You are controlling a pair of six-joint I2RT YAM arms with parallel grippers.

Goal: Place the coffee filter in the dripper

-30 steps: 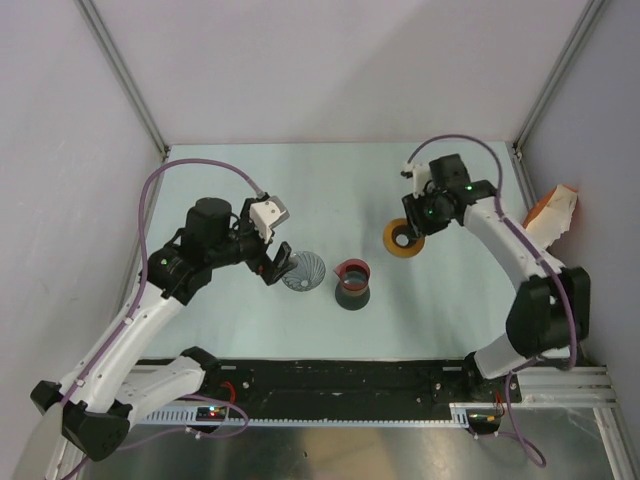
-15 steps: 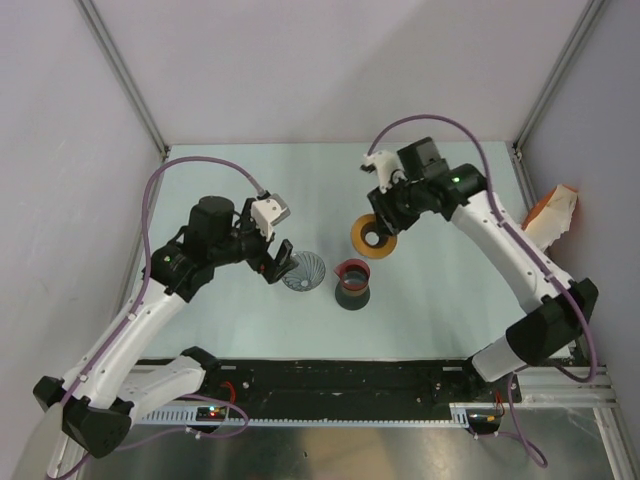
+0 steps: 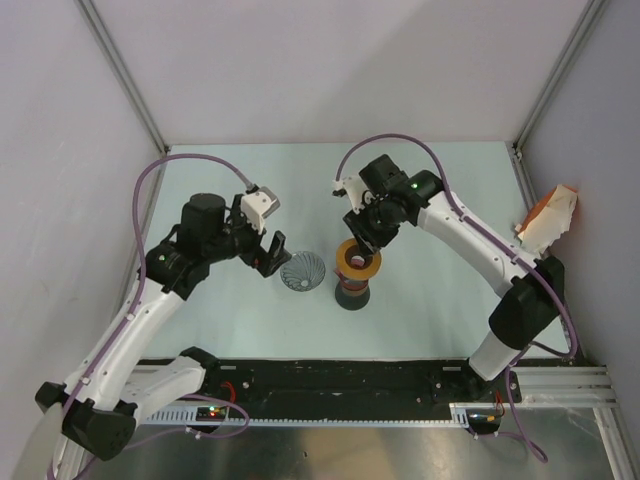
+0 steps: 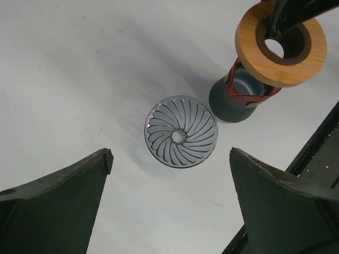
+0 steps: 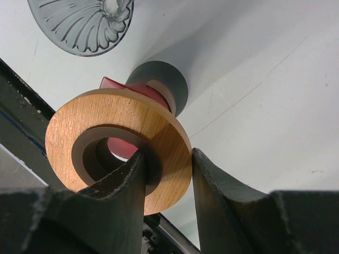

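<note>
My right gripper holds the orange wooden ring and needs to lower it, set it onto the dark cup's red rim (image 3: 354, 278), and then open.
The dripper (image 3: 303, 270), a clear grey ribbed cone, stands mouth up on the table; it also shows in the left wrist view (image 4: 181, 137) and at the top of the right wrist view (image 5: 85, 24). My left gripper (image 3: 274, 256) (image 4: 170, 156) hovers just left of the dripper, open and holding nothing. My right gripper (image 3: 362, 248) (image 5: 168, 156) is shut on an orange wooden ring (image 3: 358, 262) (image 5: 106, 121), one finger through its hole. I cannot pick out the coffee filter in any view.
The held ring hangs right over a dark cup with a red rim (image 3: 352, 292) (image 4: 233, 98), which stands just right of the dripper. A white and orange thing (image 3: 548, 215) leans at the right wall. The black rail (image 3: 330, 378) runs along the near edge.
My right arm has carried the orange ring leftward and nearer, from the right part of the table to above the dark cup. The left gripper has barely shifted and stays open.
</note>
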